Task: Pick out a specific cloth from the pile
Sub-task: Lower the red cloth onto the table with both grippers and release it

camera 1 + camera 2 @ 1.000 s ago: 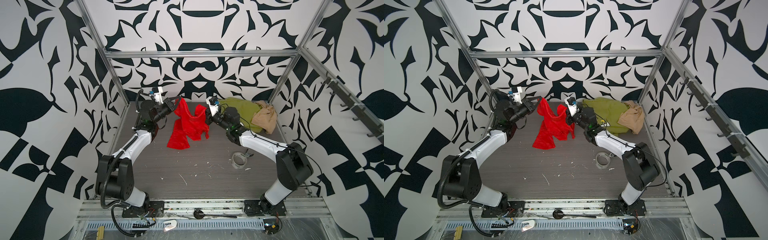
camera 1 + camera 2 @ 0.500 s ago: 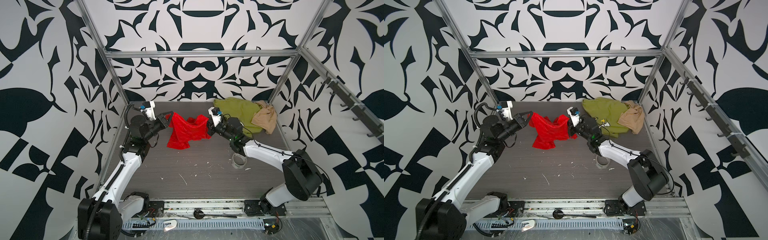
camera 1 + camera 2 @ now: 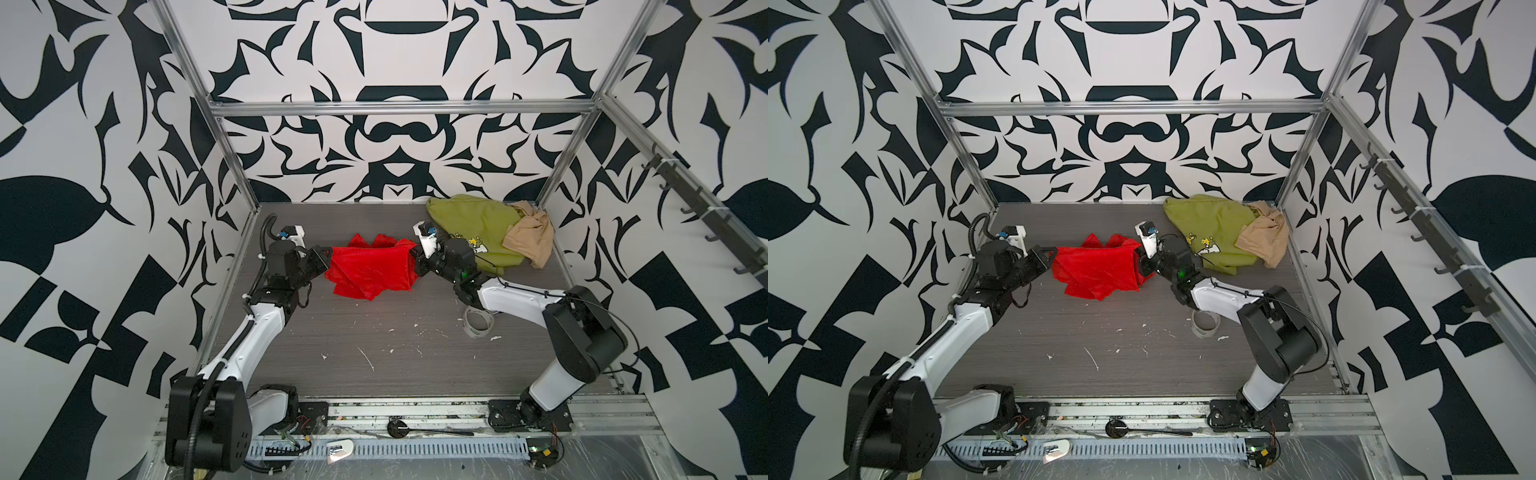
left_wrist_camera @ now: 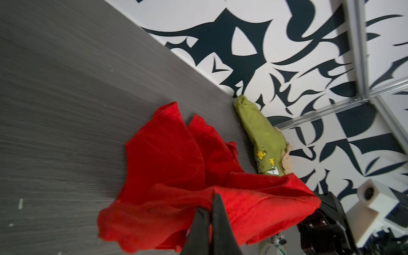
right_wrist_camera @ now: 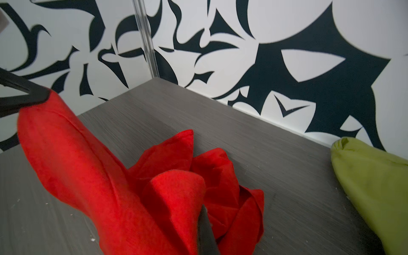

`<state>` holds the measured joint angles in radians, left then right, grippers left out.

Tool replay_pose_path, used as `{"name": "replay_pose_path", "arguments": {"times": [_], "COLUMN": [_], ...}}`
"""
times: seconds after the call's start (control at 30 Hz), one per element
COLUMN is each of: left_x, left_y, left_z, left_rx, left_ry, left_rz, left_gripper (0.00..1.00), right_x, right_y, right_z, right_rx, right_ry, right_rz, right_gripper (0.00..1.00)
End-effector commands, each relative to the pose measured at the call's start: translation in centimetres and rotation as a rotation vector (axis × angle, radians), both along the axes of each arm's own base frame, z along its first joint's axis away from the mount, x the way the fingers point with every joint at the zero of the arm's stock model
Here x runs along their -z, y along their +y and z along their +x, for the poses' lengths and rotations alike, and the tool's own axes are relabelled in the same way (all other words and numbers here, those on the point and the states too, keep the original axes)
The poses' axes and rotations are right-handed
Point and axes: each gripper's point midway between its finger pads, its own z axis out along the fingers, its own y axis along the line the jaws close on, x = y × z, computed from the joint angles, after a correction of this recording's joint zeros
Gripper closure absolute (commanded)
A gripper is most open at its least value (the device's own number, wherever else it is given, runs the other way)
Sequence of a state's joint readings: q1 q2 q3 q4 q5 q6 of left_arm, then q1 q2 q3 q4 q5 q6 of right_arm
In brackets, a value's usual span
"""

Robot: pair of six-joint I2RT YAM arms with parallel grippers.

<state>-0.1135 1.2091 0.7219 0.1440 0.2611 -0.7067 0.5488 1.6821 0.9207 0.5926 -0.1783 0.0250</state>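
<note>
The cloth is clear of the pile, so next my left gripper should move down toward the bare grey tabletop below it and let go of the cloth's corner there.
The red cloth [image 3: 370,270] [image 3: 1100,270] is stretched between my two grippers over the grey table, apart from the pile, and its lower folds droop onto the surface. My left gripper [image 3: 330,251] [image 3: 1054,250] is shut on the cloth's left corner, its black fingers pinched into the fabric [image 4: 212,203]. My right gripper [image 3: 413,257] [image 3: 1136,259] is shut on the right edge, with red cloth [image 5: 110,187] wrapped over one finger [image 5: 206,227]. The pile sits at the back right: an olive-green shirt [image 3: 473,226] [image 3: 1208,224] and a beige garment [image 3: 530,232] leaning on it.
A roll of clear tape [image 3: 478,322] [image 3: 1205,322] lies under the right forearm. White scraps [image 3: 365,357] dot the front of the table. Metal frame posts and patterned walls close in on three sides. A hook rail [image 3: 706,220] runs along the right wall.
Both grippers have moved toward the front and lower, and further apart. The red cloth went from hanging in a bunch to being spread wide between them.
</note>
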Motion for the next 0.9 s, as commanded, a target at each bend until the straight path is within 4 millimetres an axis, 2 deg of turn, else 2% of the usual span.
{"name": "replay_pose_path", "arguments": {"times": [0.0,0.03,0.07,0.37,0.53,0.67,0.73,0.8,0.83,0.87], "left_x": [0.5,1.8,2.3,5.4,7.7,8.9,9.4,9.6,9.5,9.2], "left_y": [1.7,1.9,2.2,2.2,1.8,1.6,1.6,1.6,1.6,1.6], "left_z": [1.7,2.3,2.7,7.3,9.3,10.4,10.6,10.7,10.7,10.6], "left_rx": [-0.057,-0.060,-0.069,-0.064,-0.054,-0.041,-0.037,-0.031,-0.027,-0.024], "left_ry": [0.001,0.033,0.046,0.107,0.140,0.149,0.153,0.147,0.142,0.129], "left_rz": [0.060,0.069,0.075,0.098,0.093,0.099,0.105,0.114,0.119,0.129], "left_gripper": [1.00,1.00,1.00,1.00,1.00,0.87,0.81,0.67,0.60,0.53], "right_x": [-2.0,-1.7,-1.1,1.2,2.6,4.0,4.5,4.8,4.9,4.8], "right_y": [-0.9,-1.1,-1.3,-2.9,-3.5,-3.8,-3.7,-3.6,-3.7,-3.9], "right_z": [2.5,3.1,3.6,7.9,9.4,10.3,10.4,10.5,10.4,10.3], "right_rx": [0.055,0.063,0.067,0.099,0.111,0.112,0.104,0.097,0.100,0.103], "right_ry": [-0.042,-0.034,-0.019,0.040,0.061,0.082,0.092,0.099,0.101,0.100], "right_rz": [0.008,0.005,-0.004,-0.048,-0.077,-0.089,-0.093,-0.105,-0.114,-0.120], "right_gripper": [1.00,1.00,1.00,1.00,0.99,0.95,0.86,0.62,0.43,0.33]}}
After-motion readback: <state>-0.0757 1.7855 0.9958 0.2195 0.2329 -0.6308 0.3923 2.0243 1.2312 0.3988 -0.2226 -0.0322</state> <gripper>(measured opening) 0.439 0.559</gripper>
